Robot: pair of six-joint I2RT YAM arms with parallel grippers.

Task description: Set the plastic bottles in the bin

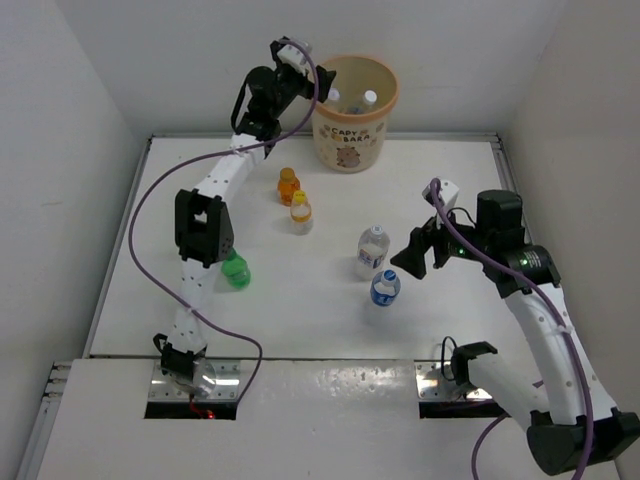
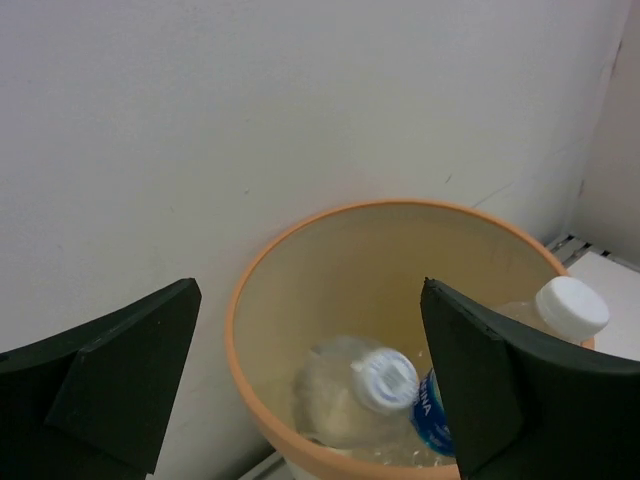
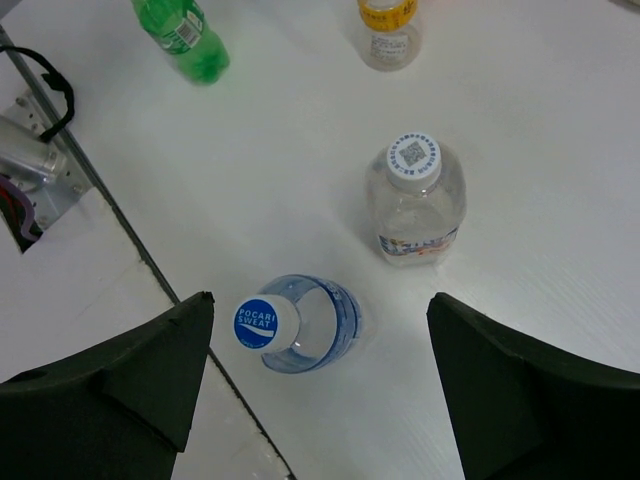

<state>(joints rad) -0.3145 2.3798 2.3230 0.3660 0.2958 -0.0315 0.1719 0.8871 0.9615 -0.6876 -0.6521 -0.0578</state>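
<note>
The blue cap (image 1: pixel 389 276) (image 3: pixel 264 323) is below my right gripper and to the left in the top view, so I should next lower the gripper's open fingers that way around it.
The beige bin (image 1: pixel 355 128) stands at the back of the table. My left gripper (image 1: pixel 298 58) hangs open over its left rim, with nothing between the fingers. Straight below it in the left wrist view (image 2: pixel 308 300), a blurred clear bottle (image 2: pixel 350 395) lies inside the bin (image 2: pixel 240 310) beside another white-capped bottle (image 2: pixel 568 308). On the table stand an orange bottle (image 1: pixel 288 186), a yellow-capped bottle (image 1: pixel 300 212), a clear white-capped bottle (image 1: pixel 372 250), a blue-capped bottle (image 1: pixel 385 288) and a green bottle (image 1: pixel 237 271). My right gripper (image 1: pixel 418 255) is open, above the blue-capped bottle (image 3: pixel 295 325) and apart from it.
White walls close in the table on the left, back and right. Purple cables trail along both arms. The left arm's forearm (image 1: pixel 205 225) passes over the green bottle's side. Metal mounting plates (image 1: pixel 195 380) sit at the near edge.
</note>
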